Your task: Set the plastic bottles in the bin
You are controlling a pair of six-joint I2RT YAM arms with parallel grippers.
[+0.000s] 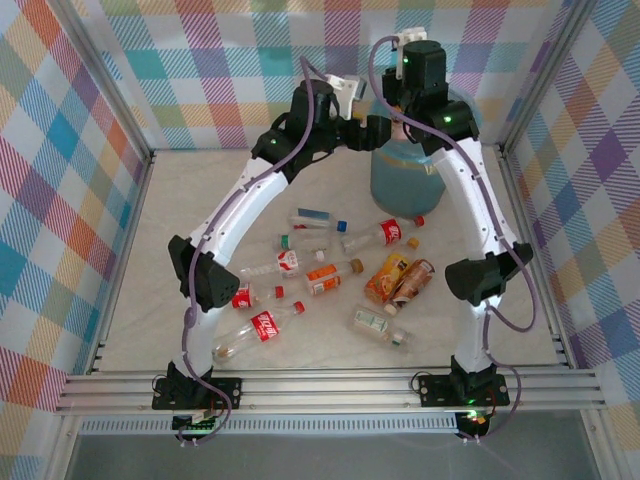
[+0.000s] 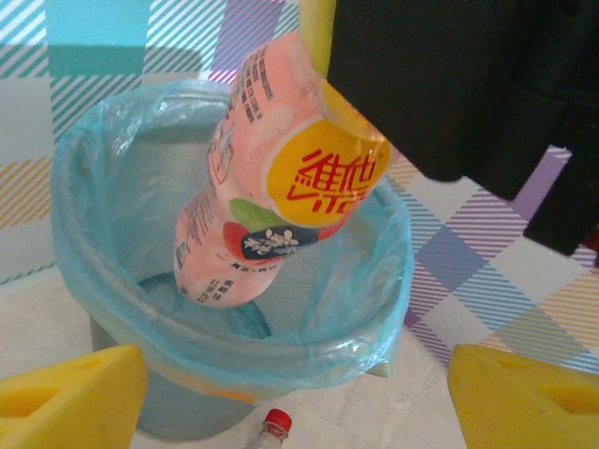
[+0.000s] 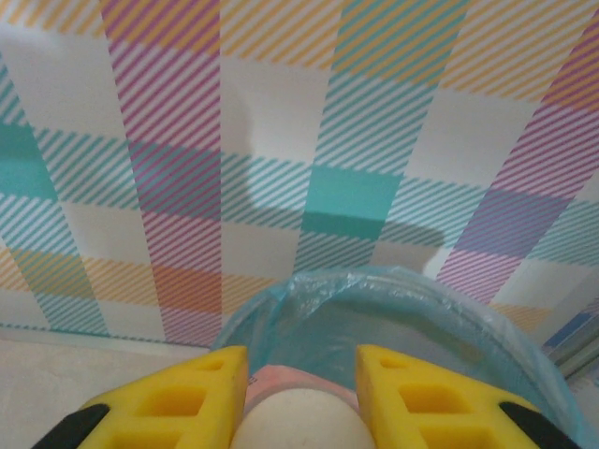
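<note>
My right gripper should tip downward and lower toward the bin's opening [image 1: 408, 147] [image 3: 404, 339] to release the bottle, as the bottle already hangs over the bin.
A pink-labelled plastic bottle [image 2: 271, 178] hangs tilted above the mouth of the bin [image 2: 234, 346], a grey-blue bucket with a light-blue bag over its rim. My right gripper [image 3: 301, 388] is shut on this bottle [image 3: 299, 421], yellow fingers on both sides, with the bin [image 3: 402, 318] just beyond. My left gripper [image 2: 299, 402] stands open beside the bin, fingers [image 2: 70, 398] far apart with nothing between them. Several more plastic bottles [image 1: 330, 275] lie scattered on the table in front of the bin [image 1: 405, 180].
A red-capped bottle [image 2: 275, 426] lies on the table close to the bin's base, under my left gripper. Plaid walls enclose the table at the back and both sides. A metal rail [image 1: 330, 385] runs along the near edge.
</note>
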